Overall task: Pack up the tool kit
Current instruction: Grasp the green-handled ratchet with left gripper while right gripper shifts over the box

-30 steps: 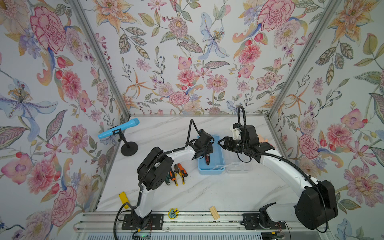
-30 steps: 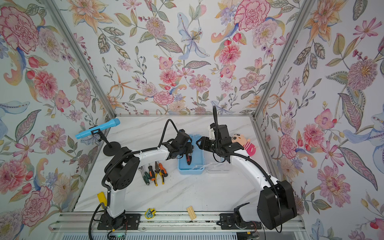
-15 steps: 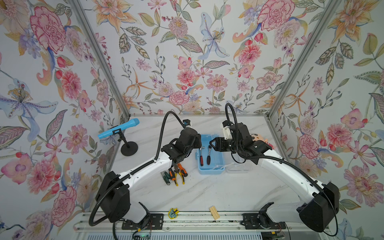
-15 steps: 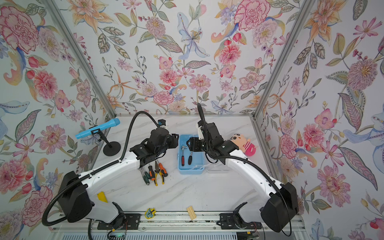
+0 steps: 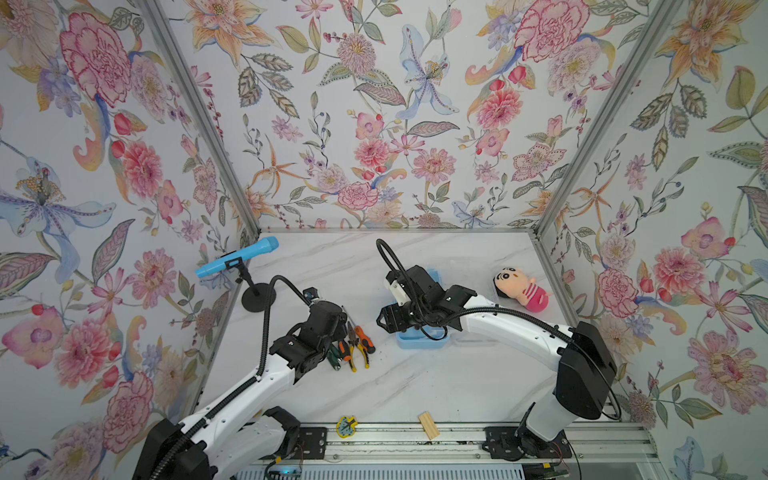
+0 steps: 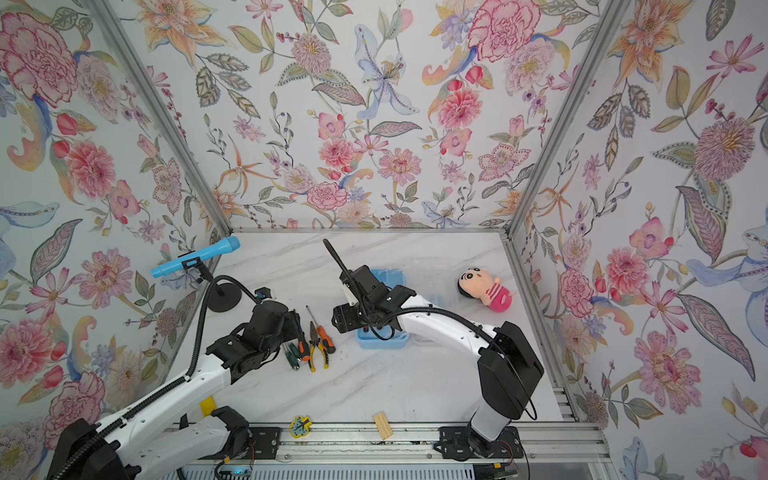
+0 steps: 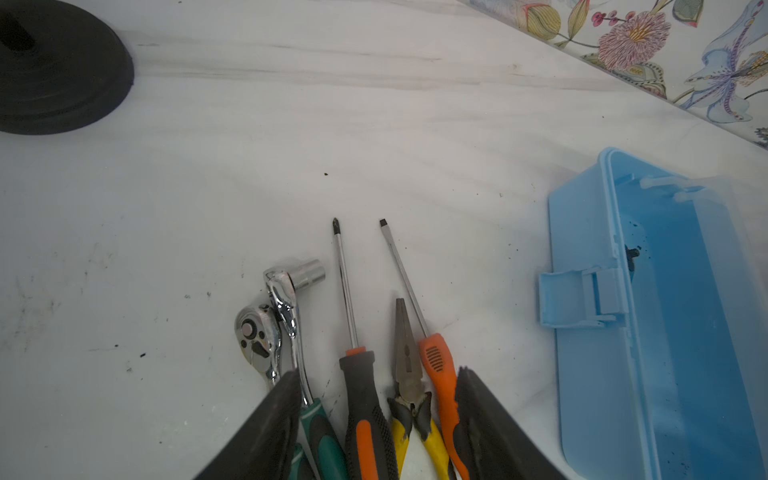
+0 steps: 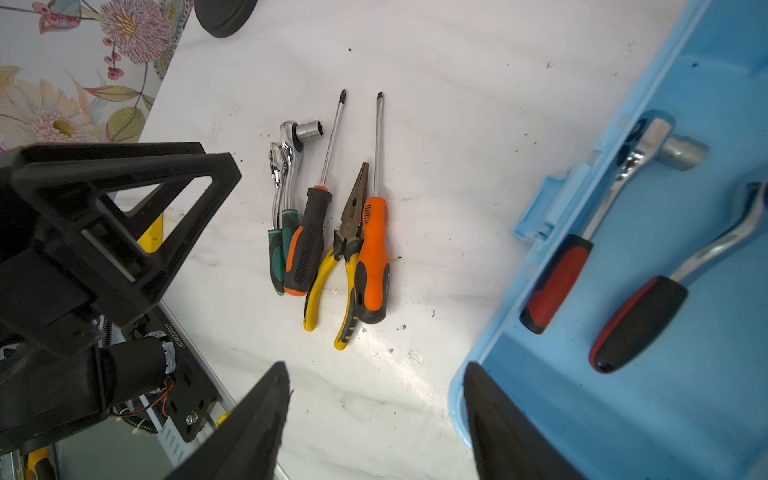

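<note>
I will next move my left gripper down and back onto the green-handled ratchet farthest from the box, as the ratchet's handle is below and back of the gripper's fingers.
A row of tools lies on the marble table: two green-handled ratchets, a black-and-orange screwdriver, yellow pliers and an orange screwdriver. My left gripper is open just above their handles, its fingers straddling the row without touching it. To the right stands the open blue tool box, with two red-and-black-handled ratchets inside. My right gripper is open and empty over the box's left rim. In both top views the arms partly hide the box.
A blue microphone on a black round-based stand is at the back left. A plush doll lies at the right wall. A wooden block and a small yellow-blue piece rest on the front rail.
My left gripper let go of a red-handled tool in the box, drew back left and now hovers over the tool row. Both grippers opened wider. The right gripper moved to the box's left edge.
</note>
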Motion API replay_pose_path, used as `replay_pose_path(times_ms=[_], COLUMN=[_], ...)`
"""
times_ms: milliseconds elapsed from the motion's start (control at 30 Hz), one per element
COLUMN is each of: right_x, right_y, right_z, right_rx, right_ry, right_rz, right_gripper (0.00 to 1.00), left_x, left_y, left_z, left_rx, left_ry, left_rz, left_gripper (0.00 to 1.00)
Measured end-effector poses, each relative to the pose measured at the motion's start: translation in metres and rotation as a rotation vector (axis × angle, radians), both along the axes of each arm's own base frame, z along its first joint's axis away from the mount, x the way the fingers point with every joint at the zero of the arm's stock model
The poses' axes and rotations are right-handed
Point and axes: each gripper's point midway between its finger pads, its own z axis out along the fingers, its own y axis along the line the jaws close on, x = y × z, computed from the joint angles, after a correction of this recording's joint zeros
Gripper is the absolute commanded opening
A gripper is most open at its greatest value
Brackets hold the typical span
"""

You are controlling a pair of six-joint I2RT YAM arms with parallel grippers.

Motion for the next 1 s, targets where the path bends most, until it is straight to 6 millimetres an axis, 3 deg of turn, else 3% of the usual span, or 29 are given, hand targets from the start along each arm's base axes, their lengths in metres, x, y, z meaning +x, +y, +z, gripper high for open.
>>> replay_pose_path(times_ms=[233, 533, 800, 1000], right_x=[0.0, 0.004, 0.01, 0.012], right_y=[0.004, 0.001, -0.003, -0.004], right_z=[-0.002, -0.002, -0.003, -0.003], right_rx=[0.003, 0.008, 0.008, 0.018], right_ry=[0.007, 0.014, 0.021, 0.03], right_rz=[0.007, -0.002, -0.015, -0.019], right_gripper=[0.67, 0.64, 0.63, 0.62], left_x=[-0.009, -0.036, -0.032, -0.024], left_y=[0.016, 0.038, 0.039, 0.037], left_z=[-0.037, -0.088, -0.099, -0.105], left_rx=[0.02, -0.009, -0.05, -0.057], left_ry=[0.091, 0.194, 0.195, 0.192], left_rz=[0.062, 0.136, 0.152, 0.147], left_gripper=[0.56, 0.45, 0.4, 0.28])
